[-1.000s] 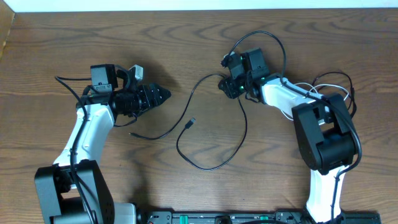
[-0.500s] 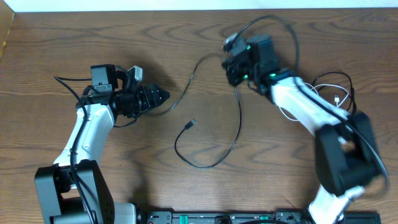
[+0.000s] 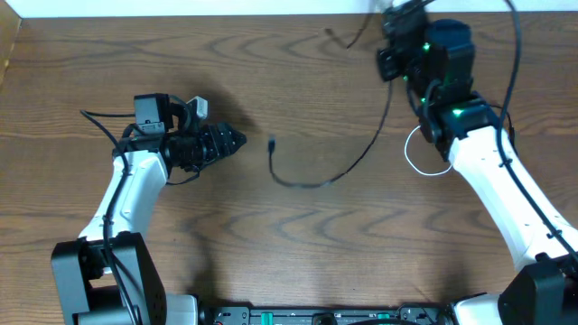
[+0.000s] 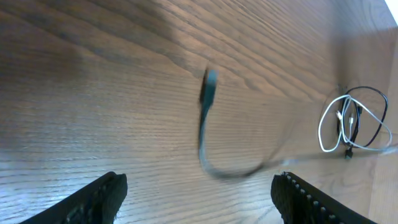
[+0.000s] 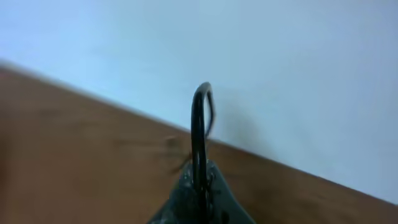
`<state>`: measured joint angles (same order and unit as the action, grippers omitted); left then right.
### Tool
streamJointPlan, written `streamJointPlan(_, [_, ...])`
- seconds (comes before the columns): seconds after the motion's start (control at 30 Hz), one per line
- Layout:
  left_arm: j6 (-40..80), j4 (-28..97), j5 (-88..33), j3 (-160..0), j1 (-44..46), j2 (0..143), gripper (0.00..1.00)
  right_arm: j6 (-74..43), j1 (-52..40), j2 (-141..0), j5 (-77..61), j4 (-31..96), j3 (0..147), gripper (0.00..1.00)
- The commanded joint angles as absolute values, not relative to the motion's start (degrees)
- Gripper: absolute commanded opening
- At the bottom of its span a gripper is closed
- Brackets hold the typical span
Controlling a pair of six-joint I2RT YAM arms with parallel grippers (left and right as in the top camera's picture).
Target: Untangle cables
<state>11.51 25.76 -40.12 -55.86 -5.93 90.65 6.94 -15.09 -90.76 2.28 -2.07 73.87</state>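
Note:
The black cable's plug end trails in the middle of the table. My right gripper will next swing right in the overhead view, then tilt down by the white cable (image 3: 421, 163) and open.
The black cable (image 3: 363, 157) hangs from my right gripper (image 5: 199, 179), which is shut on it and raised over the table's far right. From there the cable drops to the table and curves left to its plug end (image 3: 272, 143). The left wrist view shows that plug (image 4: 208, 84) lying ahead of my left gripper (image 4: 202, 205), which is open, holds nothing and stays apart from the cable. The white cable (image 3: 421, 163) lies in a loop on the table by my right arm, and also shows in the left wrist view as the white cable (image 4: 323, 127).
A thin black loop (image 4: 375, 102) lies with the white cable at the right. The table's far edge meets a white wall (image 3: 181, 7). The right arm's base (image 3: 542, 289) stands at the front right, the left arm's base (image 3: 99, 280) at the front left.
My right gripper has shut on the black cable and swung up toward the far right, dragging the cable's loop and plug across the table. The left arm has not moved.

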Motion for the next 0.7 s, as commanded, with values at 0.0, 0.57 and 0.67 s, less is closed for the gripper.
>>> streamJointPlan(0.0, [10.1,26.1,-39.4,-55.3,-4.7,91.0,0.79,7.3,-13.0,-90.7,20.0,-3.6,74.1,0.01])
streamJointPlan(0.57, [10.1,25.9,-38.3,-55.3,-3.8,91.0,0.79,3.4,-9.3,-90.9,38.7,7.7,74.1,0.01])
streamJointPlan(0.67, [10.1,25.9,-38.3,-55.3,-3.8,91.0,0.79,3.2,-8.9,-91.0,38.6,15.2,74.1,0.01])
